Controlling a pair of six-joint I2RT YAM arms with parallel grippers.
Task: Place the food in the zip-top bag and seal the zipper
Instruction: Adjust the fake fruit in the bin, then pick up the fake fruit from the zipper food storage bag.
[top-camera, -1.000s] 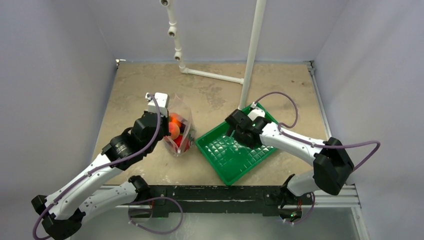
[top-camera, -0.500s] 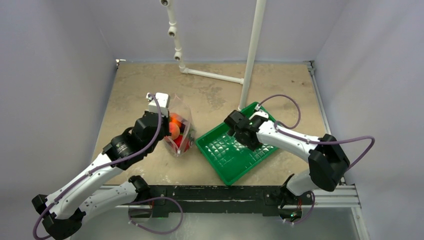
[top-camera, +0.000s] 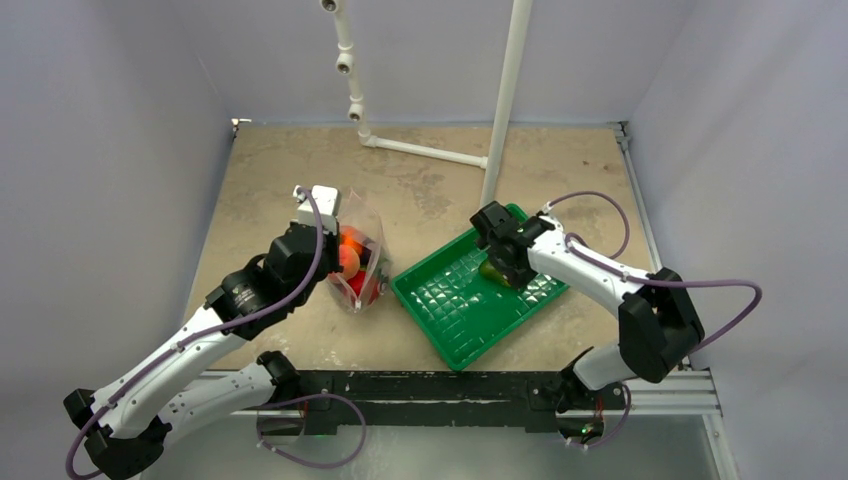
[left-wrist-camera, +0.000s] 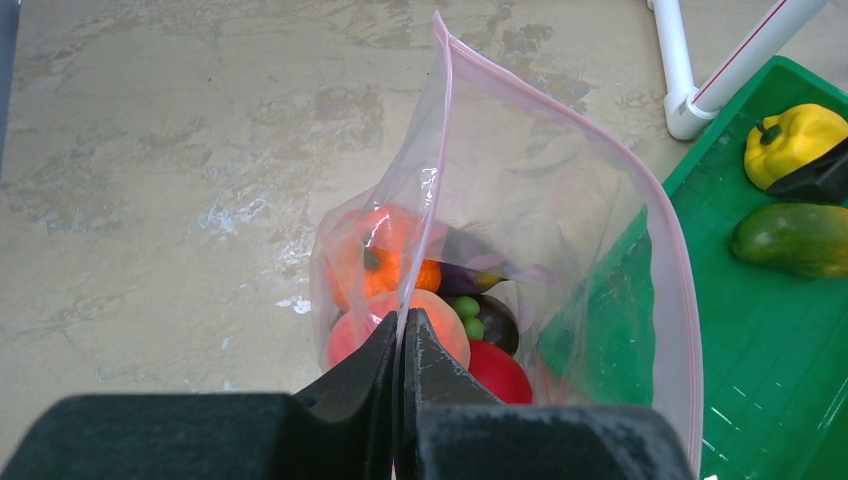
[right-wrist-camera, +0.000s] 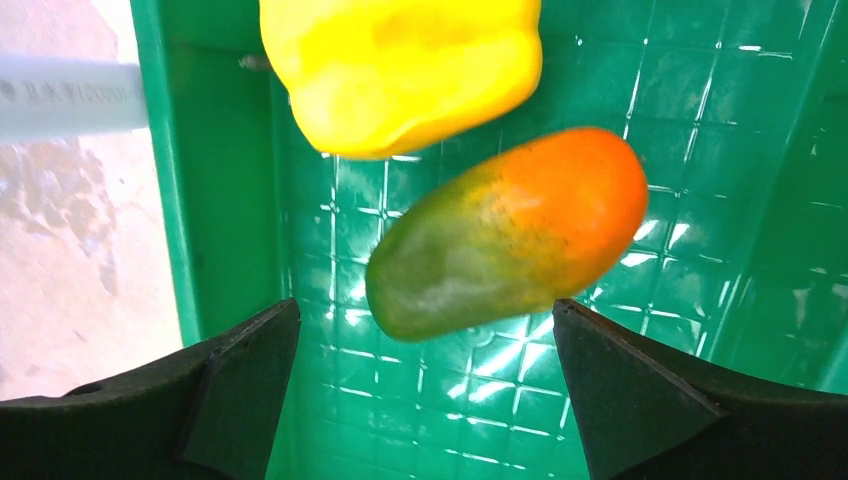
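My right gripper will move down toward the yellow pepper (right-wrist-camera: 400, 60) next and swing the orange end of the mango round between its fingers, because that end sticks out past the finger.
The clear zip-top bag (top-camera: 362, 258) stands open on the table. My left gripper (left-wrist-camera: 403, 335) is shut on its left mouth edge and holds it up; it also shows in the top view (top-camera: 338, 218). The pink zipper (left-wrist-camera: 662, 215) runs round the mouth. Inside lie an orange fruit (left-wrist-camera: 372, 262), a peach (left-wrist-camera: 445, 335), a red tomato (left-wrist-camera: 497, 372) and a purple eggplant (left-wrist-camera: 480, 278). My right gripper (right-wrist-camera: 425, 310) is open just above the green-orange mango (right-wrist-camera: 510, 230), its fingers on either side. The yellow pepper (right-wrist-camera: 400, 60) lies just beyond it.
The green ribbed tray (top-camera: 450, 322) holds the mango and pepper at its far corner, right of the bag. A white pipe stand (top-camera: 505, 110) rises just behind the tray, its foot near the tray's far rim (left-wrist-camera: 690, 95). Walls enclose the table on three sides.
My right gripper has shifted a little to the right and toward the back, over the tray. The left arm and the bag have not moved.
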